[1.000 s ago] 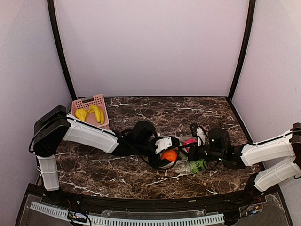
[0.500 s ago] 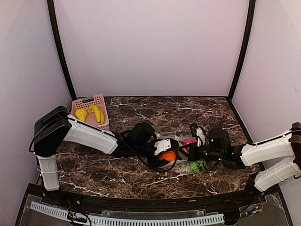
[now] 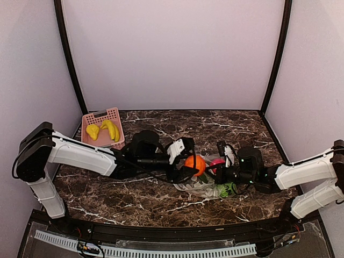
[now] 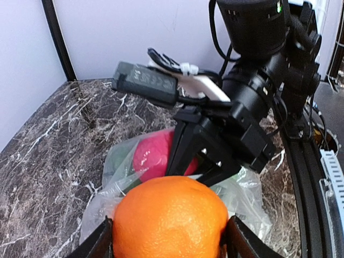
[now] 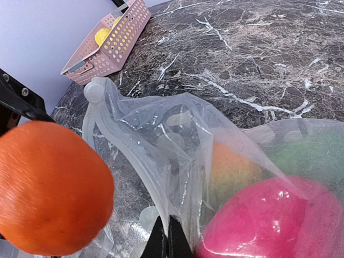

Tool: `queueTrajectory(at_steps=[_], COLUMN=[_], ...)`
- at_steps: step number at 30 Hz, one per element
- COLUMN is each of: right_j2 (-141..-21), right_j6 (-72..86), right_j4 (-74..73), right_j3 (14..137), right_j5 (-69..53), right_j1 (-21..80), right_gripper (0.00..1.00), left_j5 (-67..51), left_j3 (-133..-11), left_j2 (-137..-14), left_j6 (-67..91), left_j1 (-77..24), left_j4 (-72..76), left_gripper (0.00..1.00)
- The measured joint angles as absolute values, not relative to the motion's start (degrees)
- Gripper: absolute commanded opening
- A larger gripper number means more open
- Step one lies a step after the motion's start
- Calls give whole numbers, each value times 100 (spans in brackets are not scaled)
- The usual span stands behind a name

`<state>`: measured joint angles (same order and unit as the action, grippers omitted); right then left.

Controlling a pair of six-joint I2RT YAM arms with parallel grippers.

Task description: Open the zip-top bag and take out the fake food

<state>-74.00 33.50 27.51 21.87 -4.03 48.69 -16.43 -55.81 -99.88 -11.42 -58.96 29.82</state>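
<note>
My left gripper will next lift the orange ball outward over the pink basket and then lower the ball into the basket's near end, which lies empty point(image 3: 105, 141).
My left gripper point(image 3: 194, 165) point(image 4: 171, 239) is shut on an orange ball point(image 3: 194, 164) point(image 4: 171, 217) of fake food and holds it just above the mouth of the zip-top bag point(image 3: 201, 186) point(image 4: 248, 189) point(image 5: 161, 129). The clear dotted bag lies on the marble table. My right gripper point(image 3: 219, 173) point(image 5: 170, 239) is shut on a fold of its plastic near the opening. Inside the bag are a pink-red ball point(image 3: 216, 163) point(image 4: 153, 153) point(image 5: 274, 220), a green ball point(image 3: 227, 188) point(image 5: 317, 156) and an orange-yellow fruit point(image 5: 231, 166).
A pink perforated basket point(image 3: 111, 114) point(image 5: 110, 51) stands at the table's back left with a yellow banana and a yellow pear-shaped fruit point(image 3: 110, 130) in it. Black corner posts and pale walls close the table in on three sides. Both arms meet low over the middle of the table.
The left gripper closed on the orange ball and lifted it up out of the bag's mouth, while the left arm swung back to the left. The right gripper stayed put on the bag.
</note>
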Motion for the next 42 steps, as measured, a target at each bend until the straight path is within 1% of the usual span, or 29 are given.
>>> queueTrajectory(at_steps=[4, 7, 15, 22, 26, 32, 42], right_j2=[-7391, -7391, -7358, -7349, -7349, -7349, -7349], right_j6=[3350, 3350, 3343, 3330, 3328, 3326, 3321], right_j4=[2740, 2740, 2722, 2707, 2703, 2698, 2696], right_j3=[2187, 2187, 2187, 2187, 2187, 2187, 2187], right_j5=[-401, -401, -397, -395, -397, -397, -397], right_j1=[4869, 4869, 4869, 4869, 4869, 4869, 4869], right_gripper=[0, 0, 0, 0, 0, 0, 0], left_j5=[-1603, -1466, -152, 860, 1420, 1809, 1590], left_j3=[-5422, -5369, -4978, -4584, -4515, -4456, -4700], left_j2=[-9695, -9384, -8165, -7489, -7404, -7542, -8593], left_j6=[-528, 10, 1107, 1549, 1780, 2045, 2233], left_j1=[-5763, -5459, -3931, -2884, -2342, -1723, -1597], left_j4=[3323, 3354, 2873, 1890, 1295, 663, 419], left_gripper=[44, 44, 46, 48, 51, 52, 54])
